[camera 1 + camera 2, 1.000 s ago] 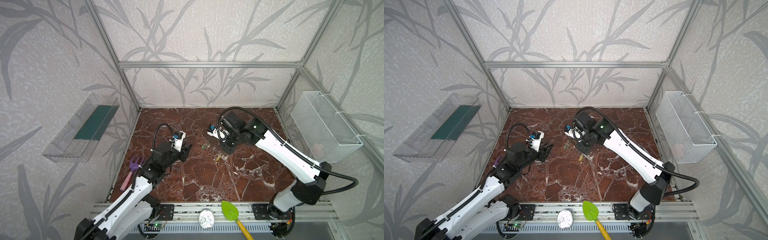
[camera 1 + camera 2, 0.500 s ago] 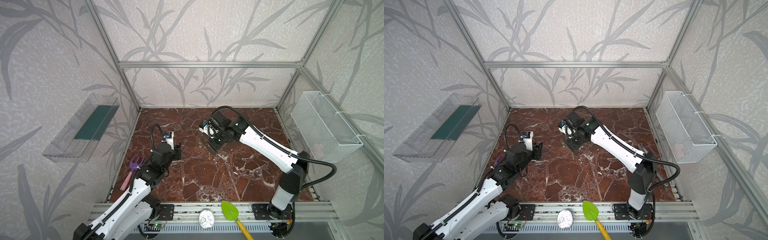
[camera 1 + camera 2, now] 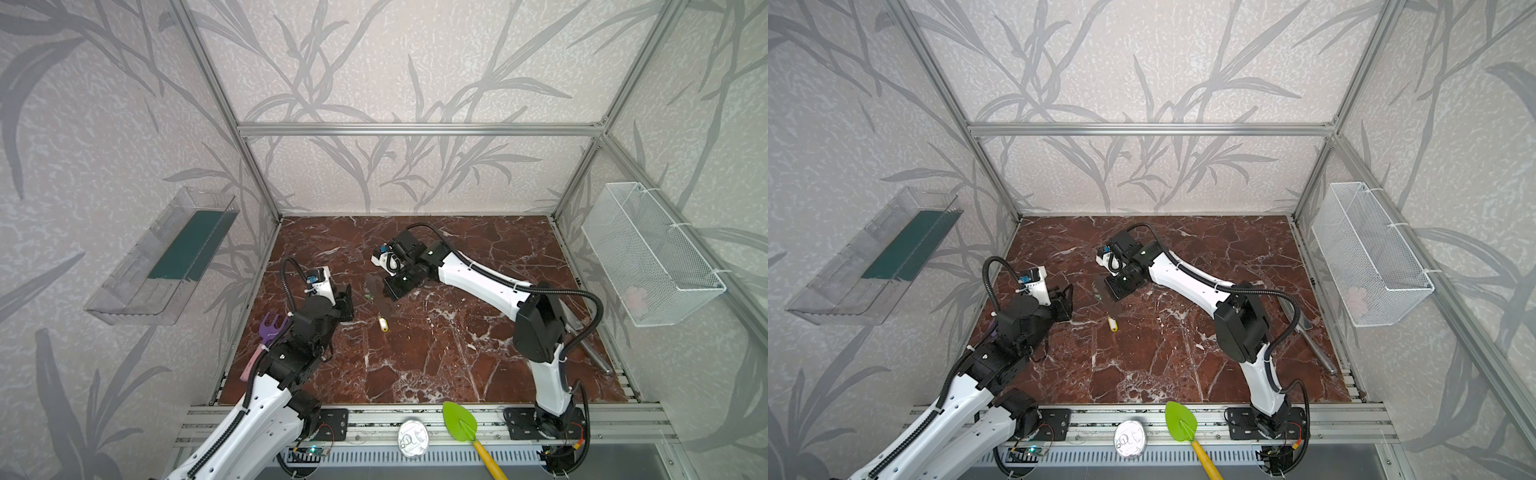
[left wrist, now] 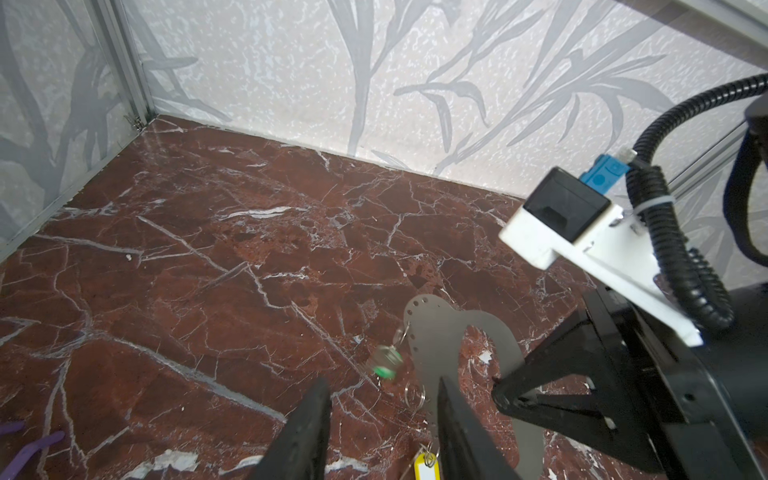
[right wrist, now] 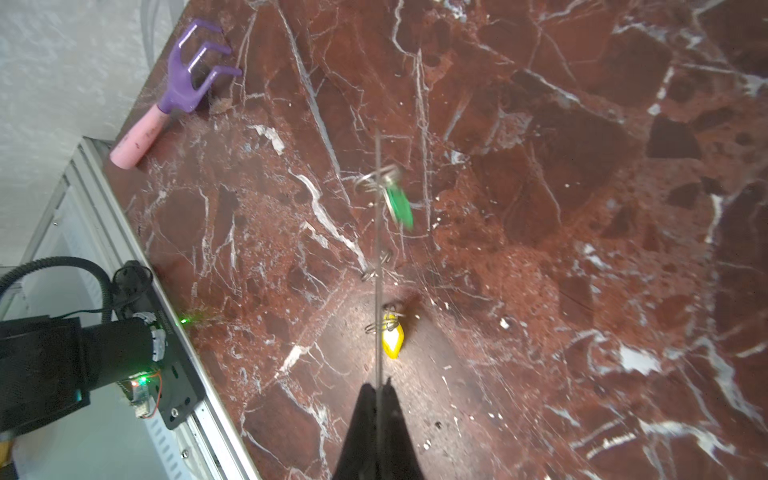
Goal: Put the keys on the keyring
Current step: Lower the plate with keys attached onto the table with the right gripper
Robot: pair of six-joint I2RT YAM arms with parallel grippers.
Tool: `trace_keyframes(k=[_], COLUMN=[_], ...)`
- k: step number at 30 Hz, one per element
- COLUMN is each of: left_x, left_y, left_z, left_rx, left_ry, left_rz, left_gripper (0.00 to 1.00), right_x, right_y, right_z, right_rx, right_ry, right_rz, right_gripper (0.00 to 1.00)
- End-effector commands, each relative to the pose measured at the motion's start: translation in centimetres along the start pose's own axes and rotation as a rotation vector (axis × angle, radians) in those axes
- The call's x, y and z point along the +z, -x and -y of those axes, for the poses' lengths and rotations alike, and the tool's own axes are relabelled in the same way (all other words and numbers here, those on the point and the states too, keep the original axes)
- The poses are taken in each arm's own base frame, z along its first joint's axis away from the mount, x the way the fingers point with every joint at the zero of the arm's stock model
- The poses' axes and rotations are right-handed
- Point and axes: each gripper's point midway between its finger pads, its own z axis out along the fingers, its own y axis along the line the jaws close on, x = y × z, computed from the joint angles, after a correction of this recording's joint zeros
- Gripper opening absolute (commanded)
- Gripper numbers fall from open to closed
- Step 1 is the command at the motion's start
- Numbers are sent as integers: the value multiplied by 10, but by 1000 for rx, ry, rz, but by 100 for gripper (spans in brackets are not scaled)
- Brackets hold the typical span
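Both tagged keys are hanging from the keyring. Next, my right gripper should move toward the side of the wire basket and down to the open marble floor, and let go of the keyring there.
My right gripper (image 5: 377, 388) is shut on the keyring (image 4: 440, 332), a flat grey plate held on edge above the marble floor. In both top views it (image 3: 372, 285) shows as a dark sliver just left of that gripper (image 3: 392, 291). The green-tagged key (image 5: 398, 206) hangs blurred from the plate's holed edge. The yellow-tagged key (image 5: 392, 341) hangs lower down, and a bare wire ring (image 4: 414, 395) sits between them. My left gripper (image 4: 382, 415) is open, empty, and faces the plate's holed edge. One of its fingers (image 4: 455, 419) overlaps the plate.
A purple fork toy with a pink handle (image 5: 183, 83) lies by the left wall, behind my left arm. A green scoop (image 3: 459, 419) and a round silver lid (image 3: 411, 434) rest on the front rail. A wire basket (image 3: 648, 253) hangs on the right wall, a clear tray (image 3: 166, 257) on the left.
My right arm has carried the keyring, with both keys swinging on it, leftwards towards my left gripper. My left gripper drew back slightly to the left.
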Motion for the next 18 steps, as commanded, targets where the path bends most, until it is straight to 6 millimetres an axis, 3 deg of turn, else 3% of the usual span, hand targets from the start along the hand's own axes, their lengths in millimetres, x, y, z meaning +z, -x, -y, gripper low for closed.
trace_keyframes(k=[1, 10, 18], left_x=[-1, 1, 6], left_y=[-5, -9, -14], left_z=[-8, -8, -4], left_rx=[-34, -30, -28], left_ry=[35, 37, 26], left_rz=[-12, -36, -61], left_gripper=[44, 44, 44], right_x=[-11, -17, -33], right_y=[21, -21, -70], right_z=[18, 124, 197], right_rx=[69, 224, 333], right_ry=[51, 29, -18], right_rz=[66, 7, -63], right_gripper=[0, 0, 0])
